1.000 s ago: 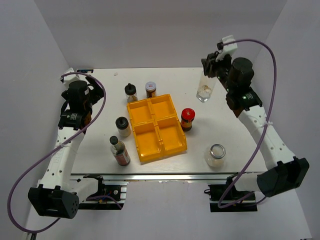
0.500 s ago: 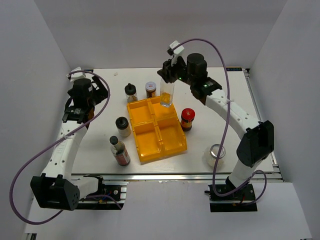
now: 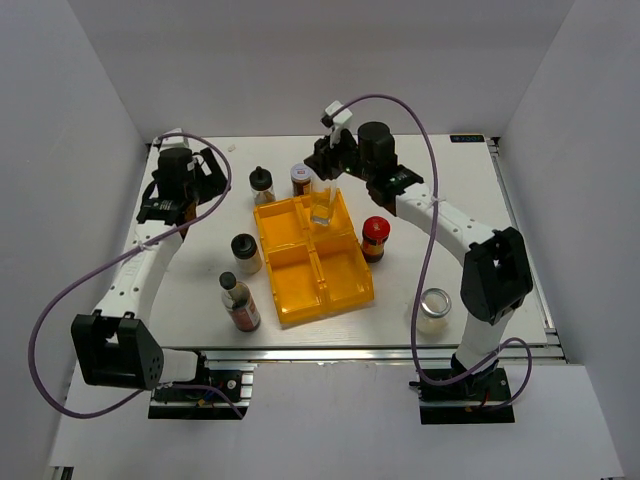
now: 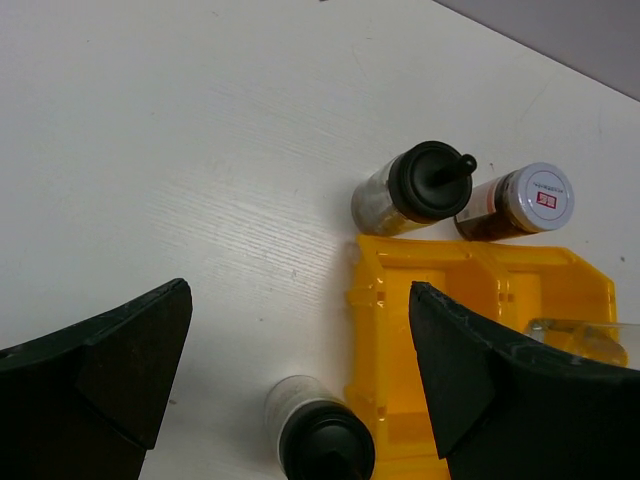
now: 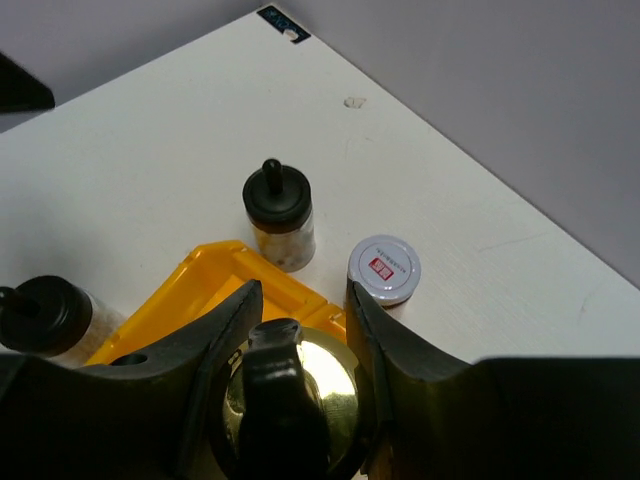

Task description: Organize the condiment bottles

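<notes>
The clear bottle already hangs upright over the tray's far section (image 3: pixel 328 212) by the white-lidded jar, so the robot's right gripper will lower toward it next and let go of the bottle's gold top.
My right gripper (image 3: pixel 325 168) is shut on the gold top (image 5: pixel 305 395) of the tall clear bottle (image 3: pixel 322 206), holding it upright over the far right compartment of the yellow tray (image 3: pixel 340 285). My left gripper (image 3: pixel 207 174) is open and empty above the table, left of a black-lidded jar (image 3: pixel 262 183) and a white-lidded jar (image 3: pixel 301 178) behind the tray. A second black-lidded jar (image 3: pixel 245 250) and the dark sauce bottle (image 3: pixel 238 301) stand left of the tray. The red-lidded jar (image 3: pixel 376 237) stands at its right, the silver-lidded jar (image 3: pixel 434 308) at the near right.
In the left wrist view the far black-lidded jar (image 4: pixel 420 183), the white-lidded jar (image 4: pixel 532 196) and the tray's far corner (image 4: pixel 400 270) lie ahead of the open fingers (image 4: pixel 130 350). The other three tray compartments hold nothing. Grey walls enclose the table.
My right arm swung the clear bottle from the table's far right to the tray and lowered it towards the far right compartment. My left arm reached farther back.
</notes>
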Robot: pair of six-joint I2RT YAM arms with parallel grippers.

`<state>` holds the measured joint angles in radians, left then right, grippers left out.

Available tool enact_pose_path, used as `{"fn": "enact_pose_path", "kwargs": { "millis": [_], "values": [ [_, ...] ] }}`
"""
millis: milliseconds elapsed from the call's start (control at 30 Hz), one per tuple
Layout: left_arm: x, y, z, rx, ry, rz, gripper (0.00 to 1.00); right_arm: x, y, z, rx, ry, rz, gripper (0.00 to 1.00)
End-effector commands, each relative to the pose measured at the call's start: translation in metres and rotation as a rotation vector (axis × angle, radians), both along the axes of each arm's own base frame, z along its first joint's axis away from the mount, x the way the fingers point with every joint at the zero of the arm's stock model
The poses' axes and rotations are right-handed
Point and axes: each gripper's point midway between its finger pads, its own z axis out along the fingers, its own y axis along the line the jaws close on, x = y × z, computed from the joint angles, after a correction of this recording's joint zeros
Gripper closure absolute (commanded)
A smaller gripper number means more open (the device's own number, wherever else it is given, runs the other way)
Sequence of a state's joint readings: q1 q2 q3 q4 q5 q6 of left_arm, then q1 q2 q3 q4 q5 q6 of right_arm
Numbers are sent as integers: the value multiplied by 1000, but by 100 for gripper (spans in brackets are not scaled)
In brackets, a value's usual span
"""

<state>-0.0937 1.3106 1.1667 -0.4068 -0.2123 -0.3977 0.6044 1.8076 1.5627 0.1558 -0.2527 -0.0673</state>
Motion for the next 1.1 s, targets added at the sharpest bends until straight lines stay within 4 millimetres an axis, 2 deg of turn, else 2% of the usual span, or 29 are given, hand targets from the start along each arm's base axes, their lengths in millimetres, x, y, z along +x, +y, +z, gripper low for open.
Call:
{"fn": "enact_pose_path", "kwargs": {
  "millis": [0, 33, 67, 100, 133, 367, 400, 433, 467, 500, 533, 567, 600, 633, 667, 700, 733, 800, 833, 867, 967, 1067],
  "values": [
    [23, -15, 42, 13, -119, -110, 2, -9, 6, 46, 120, -124, 45, 100],
    [26, -22, 43, 5, -112, -154, 2, -12, 5, 41, 126, -116, 49, 100],
    [33, -26, 37, 6, -94, -177, 2, -16, 3, 28, 129, -100, 50, 100],
    [38, -29, 43, 15, -108, -204, 2, -20, 0, 29, 131, -101, 46, 100],
    [42, -36, 44, 10, -118, -242, 2, -21, -2, 18, 119, -84, 40, 100],
    [64, -73, 15, 16, -69, -450, 2, -31, -4, -11, 74, -29, 63, 100],
    [69, -76, 1, 29, -38, -458, 2, -31, -5, -14, 65, -30, 67, 96],
    [72, -83, 1, 45, -34, -476, 2, -32, -5, -16, 63, -26, 70, 74],
    [74, -86, -3, 77, -24, -497, 2, -33, -5, -18, 61, -23, 72, 65],
    [80, -87, -17, 97, 6, -492, 2, -34, -5, -20, 61, -21, 71, 57],
    [84, -94, -16, 114, 9, -502, 2, -34, -6, -20, 63, -21, 71, 49],
    [87, -95, -21, 140, 21, -510, 2, -35, -6, -18, 65, -24, 74, 46],
    [91, -96, -38, 155, 66, -507, 2, -36, -5, -16, 67, -24, 76, 38],
    [98, -97, -35, 168, 64, -505, 2, -36, -6, -14, 70, -26, 77, 34],
    [102, -98, -39, 184, 77, -509, 2, -37, -6, -12, 73, -28, 80, 30],
    [109, -98, -49, 195, 103, -502, 2, -38, -6, -8, 80, -32, 83, 17],
    [112, -99, -55, 201, 120, -499, 2, -39, -5, -6, 83, -37, 88, 11],
    [116, -100, -66, 201, 157, -502, 2, -42, -6, 1, 93, -48, 94, 11],
    [121, -95, -79, 221, 188, -475, 2, -43, -6, 3, 97, -52, 96, 11],
    [126, -95, -79, 219, 188, -464, 2, -44, -6, 6, 102, -59, 102, 11],
    [129, -96, -95, 223, 225, -463, 2, -49, -6, 13, 111, -66, 118, 11],
    [132, -94, -97, 229, 228, -448, 2, -53, -8, 19, 117, -76, 121, 11]
  ]
}}
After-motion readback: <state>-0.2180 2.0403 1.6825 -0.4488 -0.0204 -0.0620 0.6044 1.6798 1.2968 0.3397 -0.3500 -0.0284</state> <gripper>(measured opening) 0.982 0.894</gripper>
